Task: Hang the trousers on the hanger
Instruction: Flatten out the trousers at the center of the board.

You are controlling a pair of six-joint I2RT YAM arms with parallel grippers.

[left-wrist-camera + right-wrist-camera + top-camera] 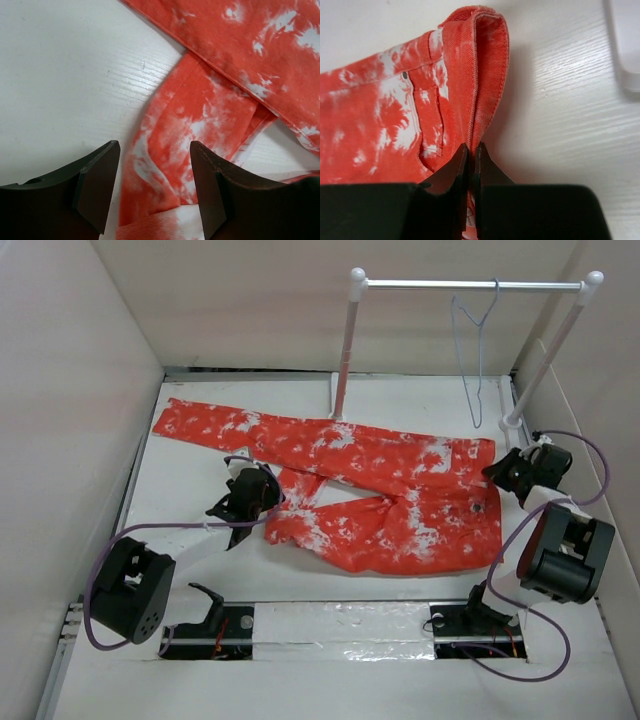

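Observation:
My left gripper comes down next beside the bare tabletop and closes on the fold, since the crumpled leg end's fold (280,511) (142,139) lies between the open fingers.
The red-orange trousers (390,490) with white speckles lie flat on the table, waist to the right, one leg stretched to the far left, the other folded near the middle. My left gripper (262,492) is open and hovers over the folded leg's end (170,150). My right gripper (503,472) is shut on the trousers' waistband edge (485,75) at the right. The pale blue-grey wire hanger (476,350) hangs from the rack's crossbar at the back right, apart from both grippers.
A white-posted rack (348,340) with a metal crossbar stands at the back, its foot (625,45) close to the right gripper. White walls close in the table on the left, back and right. Purple cables loop from both arms.

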